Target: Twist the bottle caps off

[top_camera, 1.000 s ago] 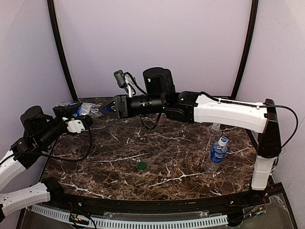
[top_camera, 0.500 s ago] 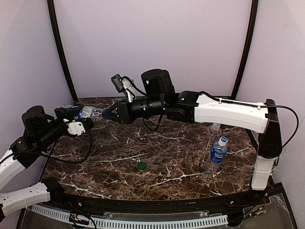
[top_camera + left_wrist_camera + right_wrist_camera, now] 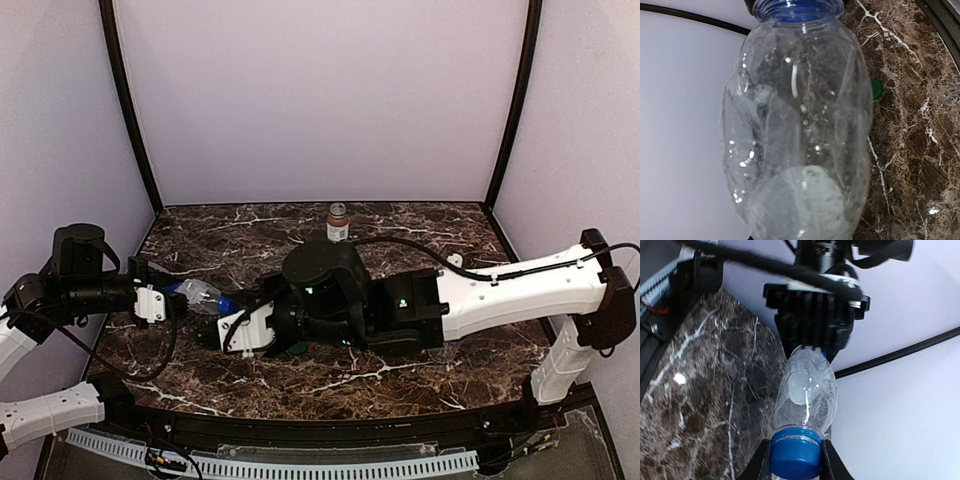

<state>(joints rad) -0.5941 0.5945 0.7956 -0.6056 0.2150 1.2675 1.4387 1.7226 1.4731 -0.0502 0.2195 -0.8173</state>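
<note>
The robot's left gripper is holding the bottle, so the right gripper will pull the blue cap off, lower it onto the marble (image 3: 323, 353) beside the green cap and let it go.
A clear, dented bottle (image 3: 204, 295) hangs level above the table's left side. My left gripper (image 3: 168, 300) is shut on its base end; in the left wrist view the bottle (image 3: 797, 135) fills the frame and hides the fingers. Its dark blue cap (image 3: 795, 452) sits between the two fingers of my right gripper (image 3: 795, 456), which is shut on it. Above the cap I see the bottle body (image 3: 807, 392) and the black left gripper (image 3: 815, 322). A loose green cap (image 3: 877, 89) lies on the marble, mostly under the right arm (image 3: 297, 348).
A brown-filled bottle (image 3: 338, 222) stands at the back middle of the marble table (image 3: 420, 225). The right arm (image 3: 480, 295) stretches low across the table's middle and right and hides what stands behind it. Purple walls close in the back and both sides.
Both arms have carried the bottle from the back left toward the near left. The right arm swung down low across the table. Its jaws have closed on the blue cap.
</note>
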